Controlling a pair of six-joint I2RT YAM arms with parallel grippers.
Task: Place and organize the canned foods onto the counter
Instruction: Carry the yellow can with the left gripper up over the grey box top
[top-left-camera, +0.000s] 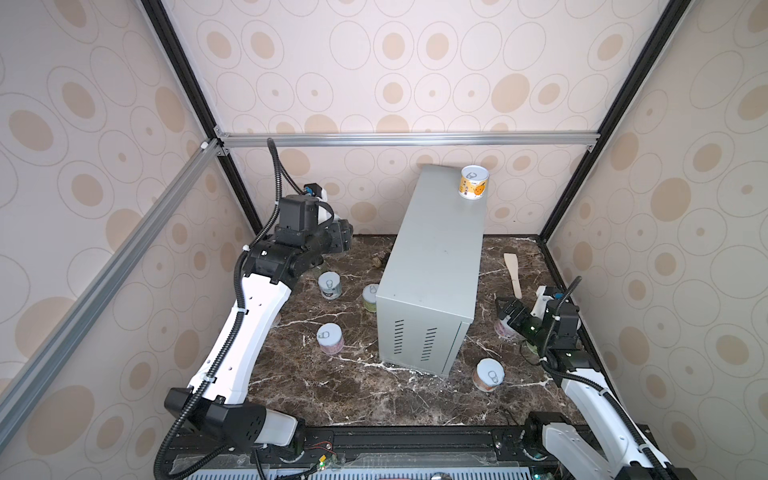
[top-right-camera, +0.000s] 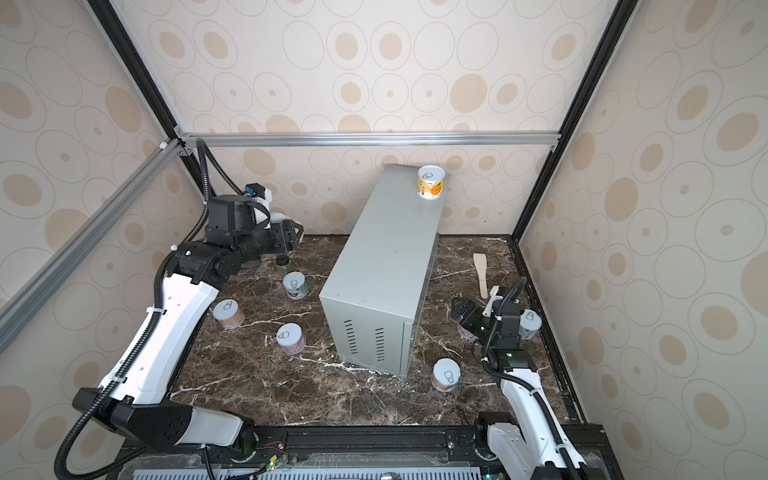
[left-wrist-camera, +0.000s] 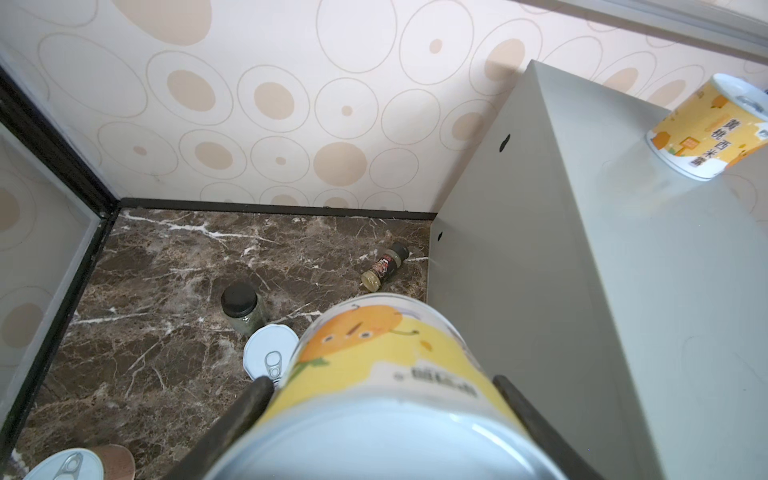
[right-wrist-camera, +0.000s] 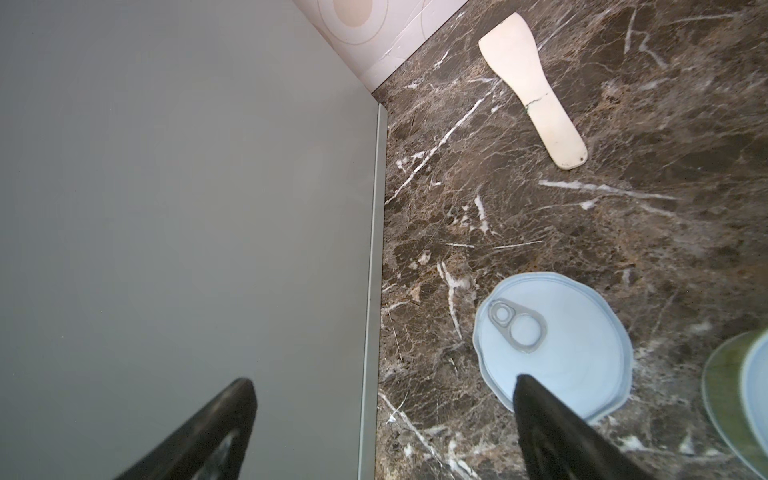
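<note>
I will use my left gripper to swing the yellow can across onto the bare middle of the counter's top (top-left-camera: 429, 249) next and let go, since that spot is beside it, toward my right gripper.
My left gripper (left-wrist-camera: 382, 397) is shut on a yellow-labelled can (left-wrist-camera: 382, 353), held in the air beside the far left end of the counter (top-left-camera: 436, 257). In both top views that gripper (top-left-camera: 345, 237) hides the can. A second yellow can (top-left-camera: 473, 183) stands upright on the counter's far right corner. Several cans stand on the marble: a pale-labelled one (top-left-camera: 330, 286), a green one (top-left-camera: 371, 297), a pink one (top-left-camera: 330, 337) and an orange one (top-left-camera: 489, 375). My right gripper (right-wrist-camera: 384, 384) is open and empty, low beside the counter's right wall, next to a silver-lidded can (right-wrist-camera: 552, 345).
A wooden spatula (right-wrist-camera: 536, 91) lies on the marble at the far right. A black-lidded jar (left-wrist-camera: 243, 305) stands and a small spice bottle (left-wrist-camera: 384, 266) lies left of the counter. Another can (top-right-camera: 530, 324) stands behind my right wrist. Walls enclose three sides.
</note>
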